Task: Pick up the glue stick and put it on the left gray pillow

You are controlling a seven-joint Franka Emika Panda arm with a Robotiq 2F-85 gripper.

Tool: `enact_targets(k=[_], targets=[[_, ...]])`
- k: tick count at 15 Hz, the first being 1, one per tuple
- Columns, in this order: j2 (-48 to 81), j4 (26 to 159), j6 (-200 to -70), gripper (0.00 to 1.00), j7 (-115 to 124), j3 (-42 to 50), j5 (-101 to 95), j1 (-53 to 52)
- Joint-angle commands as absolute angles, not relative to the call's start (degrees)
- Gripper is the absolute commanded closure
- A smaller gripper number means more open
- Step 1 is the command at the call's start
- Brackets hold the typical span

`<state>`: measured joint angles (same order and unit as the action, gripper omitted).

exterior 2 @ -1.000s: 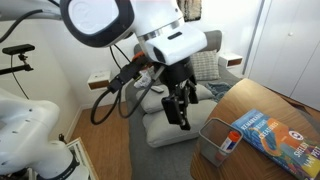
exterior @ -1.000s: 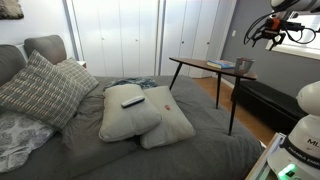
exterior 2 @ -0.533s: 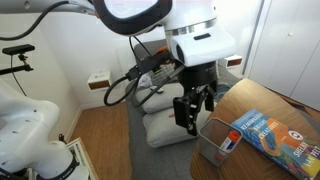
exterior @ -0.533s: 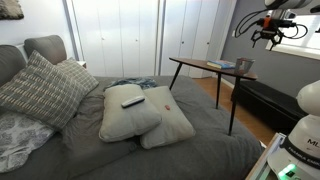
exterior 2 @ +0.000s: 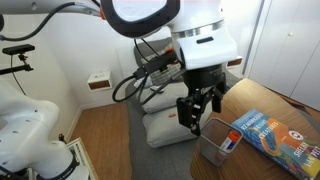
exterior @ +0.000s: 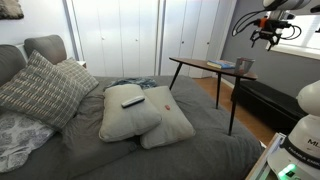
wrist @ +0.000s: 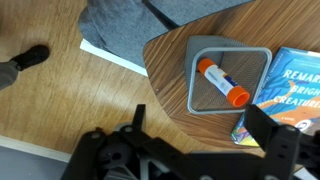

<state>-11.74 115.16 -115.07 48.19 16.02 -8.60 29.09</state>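
Note:
The robot will next turn its gripper and lower it over the gray mesh cup to close on the glue stick's orange cap [exterior 2: 235,135] [wrist: 238,97], because that cap points up near the cup's rim.
The glue stick [wrist: 222,82], white with an orange cap, leans inside a small gray mesh cup [wrist: 200,50] on the wooden table; it also shows in an exterior view [exterior 2: 230,139]. My gripper [wrist: 200,125] is open and empty. It hangs above the table's edge just short of the cup, and shows in both exterior views [exterior 2: 196,112] [exterior: 265,37]. The left gray pillow [exterior: 122,118] lies on the bed with a light gray remote [exterior: 132,100] on top, far from the gripper.
A colourful book [wrist: 300,85] lies beside the cup on the table [exterior: 195,62]. A second plain pillow [exterior: 172,122] leans against the first, and a cross-hatched pillow [exterior: 40,90] sits at the bed's head. Wooden floor and the gray bed cover lie below.
The gripper has moved across toward the cup on the table, still open and empty. The glue stick and pillows have not moved.

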Motion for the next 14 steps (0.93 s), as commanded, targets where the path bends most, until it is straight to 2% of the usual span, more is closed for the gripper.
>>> enact_targets(k=[1,7,11,12,14], targets=[[-8.66,113.22,-119.37,0.00,58.04,17.50,-6.80,27.91],[-3.49,111.65,-123.77,0.01,72.23,17.66,-7.38,26.33],[-1.73,111.72,-124.68,0.08,77.69,17.87,-8.91,24.89],[-1.44,111.80,-124.70,0.17,78.82,18.02,-9.05,24.64],[-0.99,112.32,-124.91,0.16,80.66,18.38,-9.27,24.41]])
